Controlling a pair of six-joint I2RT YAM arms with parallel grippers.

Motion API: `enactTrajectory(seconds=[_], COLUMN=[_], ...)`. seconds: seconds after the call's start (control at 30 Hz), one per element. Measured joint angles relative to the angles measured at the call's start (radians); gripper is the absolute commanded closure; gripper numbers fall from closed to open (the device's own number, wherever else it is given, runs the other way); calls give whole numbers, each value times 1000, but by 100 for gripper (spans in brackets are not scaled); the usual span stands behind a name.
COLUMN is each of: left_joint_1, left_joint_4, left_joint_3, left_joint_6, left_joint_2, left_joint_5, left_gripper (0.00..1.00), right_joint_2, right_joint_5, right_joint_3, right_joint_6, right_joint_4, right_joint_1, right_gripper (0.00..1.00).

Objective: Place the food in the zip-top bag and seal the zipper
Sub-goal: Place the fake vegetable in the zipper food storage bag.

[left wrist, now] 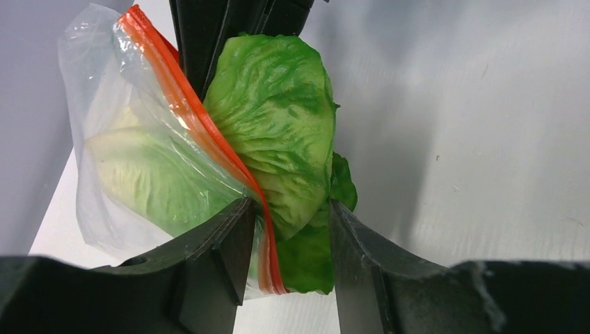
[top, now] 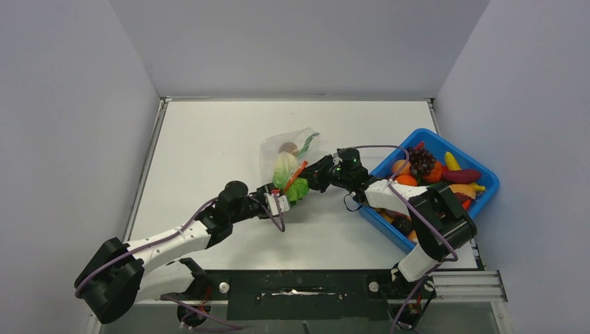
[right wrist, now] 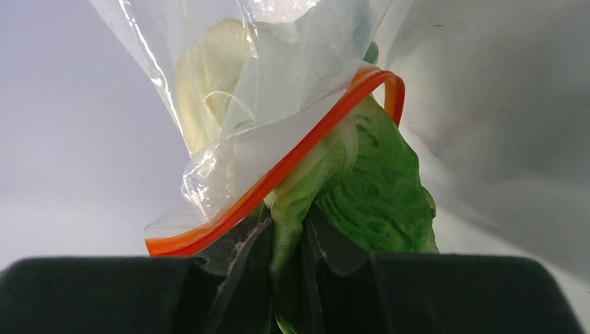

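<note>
The zipper and lettuce (left wrist: pixel 278 118) can already be seen between the open fingers of my left gripper. It needs to move outward along the bag's opening next and close on the zipper's near part (left wrist: pixel 266 226).
The clear zip-top bag (top: pixel 277 149) lies mid-table with a brown round piece (top: pixel 288 147) inside. Its orange-red zipper (top: pixel 295 175) runs along the mouth. A green lettuce leaf (top: pixel 298 189) is half in the mouth. My left gripper (top: pixel 284 197) straddles the mouth corner. In the left wrist view its jaws (left wrist: pixel 292 243) stand a moderate gap apart, filled by the zipper (left wrist: pixel 188 104), bag film (left wrist: pixel 104 90) and lettuce (left wrist: pixel 278 118). My right gripper (top: pixel 311 179) is shut on the lettuce's edge (right wrist: pixel 376 188), its fingertips (right wrist: pixel 289 243) just under the zipper (right wrist: pixel 292 163) and bag (right wrist: pixel 278 56).
A blue bin (top: pixel 498 182) at the right holds the other toy food: dark purple grapes (top: pixel 421 160), an orange piece (top: pixel 401 167), a yellow piece (top: pixel 452 160) and more. The right arm's elbow lies over the bin's near end. Grey walls enclose the table.
</note>
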Motion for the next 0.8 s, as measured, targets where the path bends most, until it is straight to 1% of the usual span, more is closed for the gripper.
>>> enactTrajectory(seconds=[0.23,0.3,0.33,0.37,0.43,0.47,0.63,0.8], left_joint_1=[-50,-62,-67,-72,-81,-84,-96,-100], left_joint_4=[50,70,78,86,102,112,142,142], left_joint_3=[-20,-25,-26,-26,-26,-26,-27,-25], left_joint_6=[70,92,101,110,125,133,148,85], left_joint_2=[34,38,42,48,60,66,71,55], left_joint_5=[-87,-117,-133,-151,-181,-196,-256,-311], left_gripper=[58,60,63,69,93,100,100,100], right_joint_2=[0,0,0,0,0,0,0,-2], right_joint_5=[0,2,4,6,9,10,12,23], right_joint_3=[0,0,0,0,0,0,0,4], right_joint_6=[3,5,6,6,9,10,13,-26], right_joint_4=[9,11,12,13,13,13,13,-3], right_joint_1=[0,0,0,0,0,0,0,-1], right_gripper=[100,100,100,100,100,100,99,79])
